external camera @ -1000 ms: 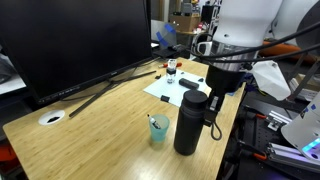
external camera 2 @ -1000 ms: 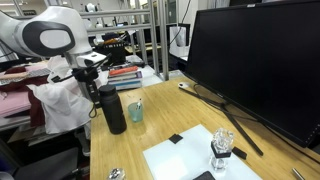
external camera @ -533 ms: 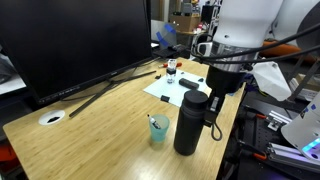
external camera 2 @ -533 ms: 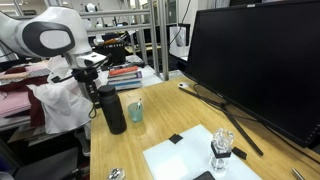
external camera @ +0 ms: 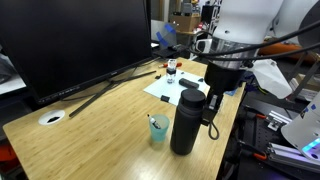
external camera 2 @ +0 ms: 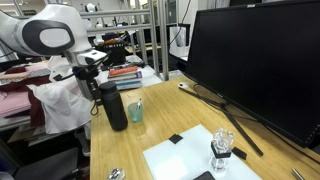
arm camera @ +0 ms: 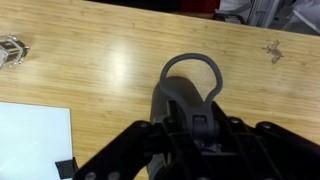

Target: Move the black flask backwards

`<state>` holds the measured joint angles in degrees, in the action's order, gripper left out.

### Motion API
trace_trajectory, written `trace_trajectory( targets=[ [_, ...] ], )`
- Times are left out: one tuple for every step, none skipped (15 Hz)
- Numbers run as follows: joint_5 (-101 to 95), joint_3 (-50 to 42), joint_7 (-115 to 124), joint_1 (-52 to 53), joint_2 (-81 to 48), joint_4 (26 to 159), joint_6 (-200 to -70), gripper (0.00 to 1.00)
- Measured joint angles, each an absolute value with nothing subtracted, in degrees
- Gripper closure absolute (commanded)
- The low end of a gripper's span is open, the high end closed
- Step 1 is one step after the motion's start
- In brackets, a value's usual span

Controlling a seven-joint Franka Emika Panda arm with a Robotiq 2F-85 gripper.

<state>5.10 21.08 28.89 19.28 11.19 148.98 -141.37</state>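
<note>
My gripper moves outward past the teal cup next, over the bare wood by the monitor's foot, and releases the flask's cap, since that spot is clear.
The black flask is held upright just above the wooden table near its edge. It also shows in an exterior view. In the wrist view its lid with a loop handle sits right between my jaws. My gripper is shut on the flask's upper part and shows in an exterior view and in the wrist view. The flask's base is hidden in the wrist view.
A teal cup stands close beside the flask, also in an exterior view. A large monitor on a V-shaped foot fills the back. A white sheet bears a small glass bottle. A white disc lies near the table's corner.
The flask and my gripper have shifted slightly together. Nothing else has moved.
</note>
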Motion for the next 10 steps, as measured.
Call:
trace_trajectory(
  targets=[
    [5.12,21.08,28.63,19.28,11.30,148.93,-141.75,0.92],
    [5.12,21.08,28.40,19.28,11.43,148.89,-142.02,0.92],
    [5.12,21.08,28.29,19.27,11.53,148.85,-142.19,0.92],
    [5.10,21.07,28.27,19.21,11.60,148.77,-142.28,0.92],
    [5.08,20.94,28.27,19.08,11.67,148.61,-142.29,0.92],
    [5.08,20.63,28.30,18.85,11.76,148.32,-142.18,0.92],
    [5.09,20.31,28.31,18.50,11.87,147.89,-141.94,0.92],
    [5.08,19.90,28.31,18.03,12.01,147.25,-141.53,0.92],
    [5.09,19.54,28.32,17.46,12.18,146.46,-141.06,0.92],
    [5.09,19.10,28.34,16.88,12.35,145.58,-140.53,0.92]
  ],
)
